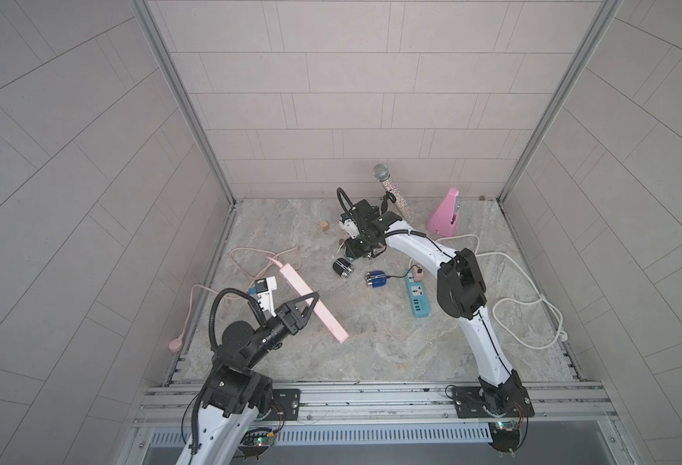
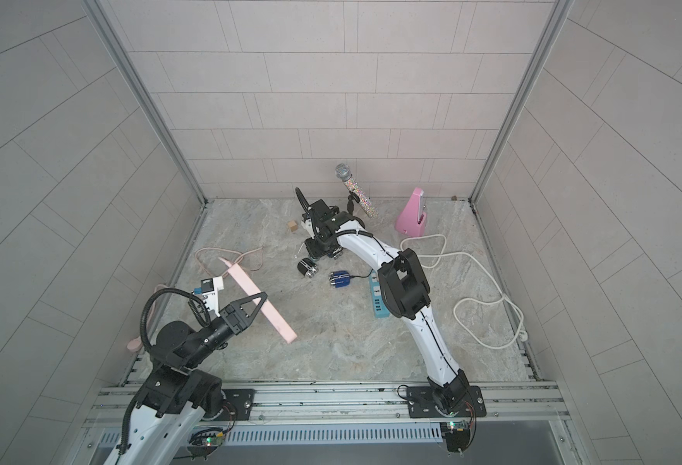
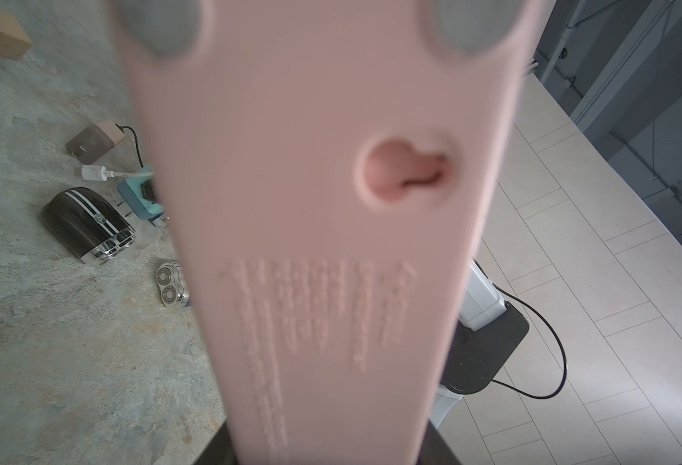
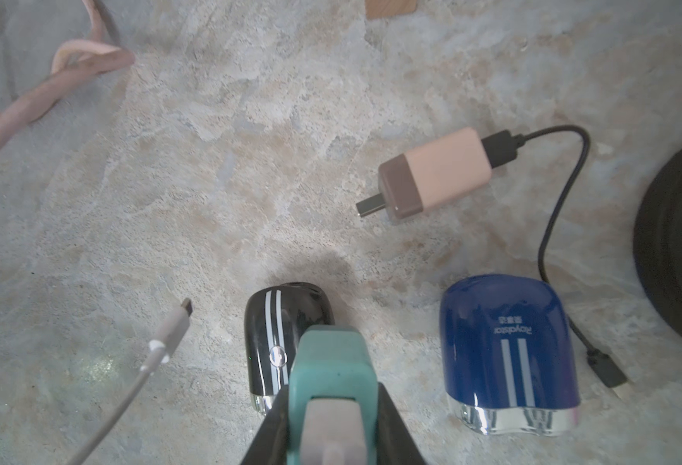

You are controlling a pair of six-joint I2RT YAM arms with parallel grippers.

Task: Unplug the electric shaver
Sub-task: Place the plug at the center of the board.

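My right gripper lowers next onto the bare stone between the black shaver and the blue one to release the adapter, since its connector (image 4: 174,326) hangs free.
A black electric shaver (image 1: 343,267) (image 4: 287,330) with white stripes lies on the stone tabletop. My right gripper (image 1: 351,257) (image 4: 331,422) hovers just above it, shut on a teal charger adapter (image 4: 331,374). The adapter's white cable ends in a small connector (image 4: 174,326) that hangs free beside the shaver, not in it. My left gripper (image 1: 311,302) is shut on a long pink power strip (image 1: 331,324) (image 3: 331,201), tilted up off the table at the front left. The strip fills most of the left wrist view.
A blue shaver (image 1: 376,279) (image 4: 508,346) lies to the right, with a black cable and a pink adapter (image 4: 435,177) lying loose. A teal power strip (image 1: 417,298), its white cord (image 1: 532,306), a microphone (image 1: 391,189), a pink metronome (image 1: 446,217) and a wooden block (image 1: 324,226) are around.
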